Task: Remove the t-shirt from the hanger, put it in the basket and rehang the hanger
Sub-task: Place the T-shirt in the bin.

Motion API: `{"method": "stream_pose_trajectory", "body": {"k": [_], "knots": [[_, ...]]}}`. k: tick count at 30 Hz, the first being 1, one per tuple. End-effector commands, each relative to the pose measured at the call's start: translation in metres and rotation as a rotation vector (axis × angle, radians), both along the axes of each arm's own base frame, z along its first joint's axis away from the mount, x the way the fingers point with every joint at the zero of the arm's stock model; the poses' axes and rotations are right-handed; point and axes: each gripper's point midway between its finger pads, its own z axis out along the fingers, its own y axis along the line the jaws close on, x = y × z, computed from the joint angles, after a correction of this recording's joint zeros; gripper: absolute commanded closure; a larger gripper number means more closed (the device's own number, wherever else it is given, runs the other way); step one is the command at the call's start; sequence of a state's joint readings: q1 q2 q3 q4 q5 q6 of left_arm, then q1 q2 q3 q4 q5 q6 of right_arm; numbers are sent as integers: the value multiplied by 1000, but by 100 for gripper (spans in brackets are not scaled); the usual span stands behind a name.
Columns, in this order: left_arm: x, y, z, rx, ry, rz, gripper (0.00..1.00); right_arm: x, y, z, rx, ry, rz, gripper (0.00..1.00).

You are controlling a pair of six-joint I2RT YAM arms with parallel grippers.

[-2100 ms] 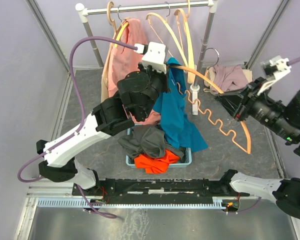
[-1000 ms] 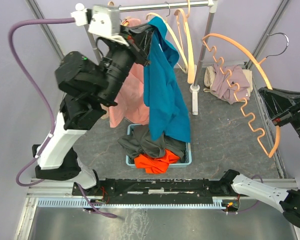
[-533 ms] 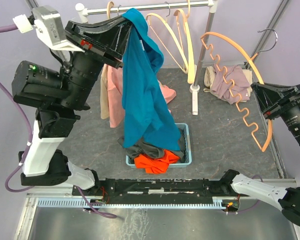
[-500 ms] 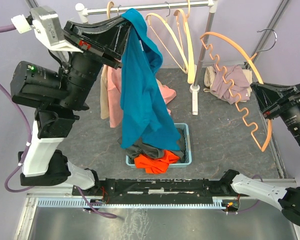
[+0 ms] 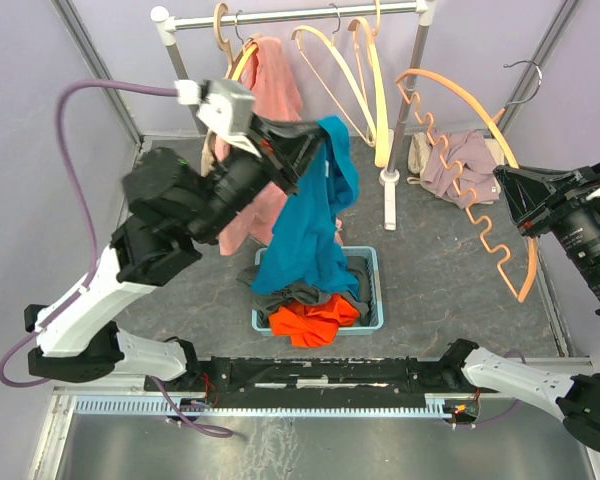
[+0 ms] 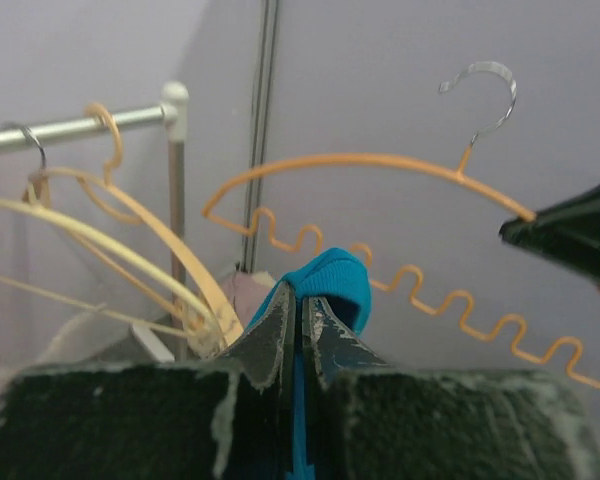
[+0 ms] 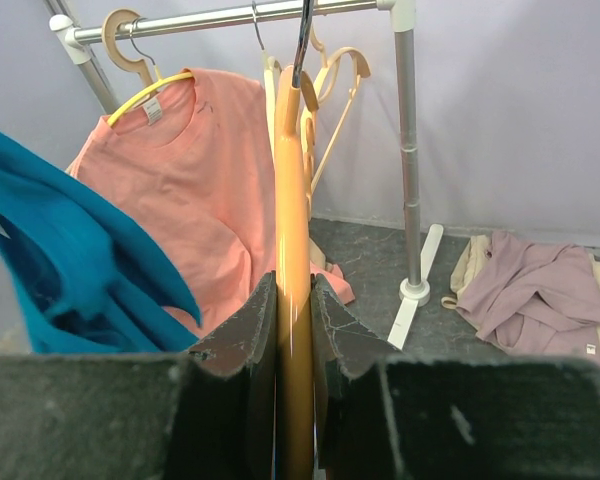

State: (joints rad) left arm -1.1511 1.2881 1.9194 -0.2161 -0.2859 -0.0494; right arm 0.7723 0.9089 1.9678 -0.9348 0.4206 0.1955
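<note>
I will next tilt the fingers of my left gripper down and lower the t-shirt (image 5: 305, 235), already off the hanger, onto the garments in the blue basket. Then I will let go of it, since the basket is below.
The teal t-shirt (image 5: 305, 235) hangs free of the hanger from my left gripper (image 5: 318, 140), which is shut on its top fold. Its lower end sags onto the clothes in the blue basket (image 5: 378, 292). In the left wrist view the jaws are pressed together on teal cloth (image 6: 332, 282) at my left gripper (image 6: 302, 302). The bare orange hanger (image 5: 460, 85), with a wavy lower bar and a metal hook, is held up at the right by my right gripper (image 5: 508, 190). In the right wrist view, my right gripper (image 7: 293, 300) is clamped on the hanger (image 7: 292, 190), and the t-shirt (image 7: 50, 260) is at the left.
A clothes rack (image 5: 300, 15) stands at the back with a pink shirt (image 5: 270, 85) on a yellow hanger and empty wooden hangers (image 5: 365, 70). The basket holds grey and orange garments (image 5: 310, 322). A lilac garment (image 5: 460, 155) lies on the floor near the rack's right post.
My left arm has moved up and sideways with the t-shirt, so its lower end now rests in the basket. The right arm and the hanger have moved to the right and a little up.
</note>
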Motion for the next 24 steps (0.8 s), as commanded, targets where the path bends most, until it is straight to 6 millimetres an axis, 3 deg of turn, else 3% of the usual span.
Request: {"method": "stream_pose_trajectory", "body": {"k": [1,10,24], "knots": [[-4,0,-29,3,92,-38,97,1,0,18,58,-53,-5,99],[-6,8,-110,135,261,-18,97,7,5,11,34,-37,-8,99],[-21,20,-259,390,619,11,97,17,13,2,12,-16,-16,99]]}}
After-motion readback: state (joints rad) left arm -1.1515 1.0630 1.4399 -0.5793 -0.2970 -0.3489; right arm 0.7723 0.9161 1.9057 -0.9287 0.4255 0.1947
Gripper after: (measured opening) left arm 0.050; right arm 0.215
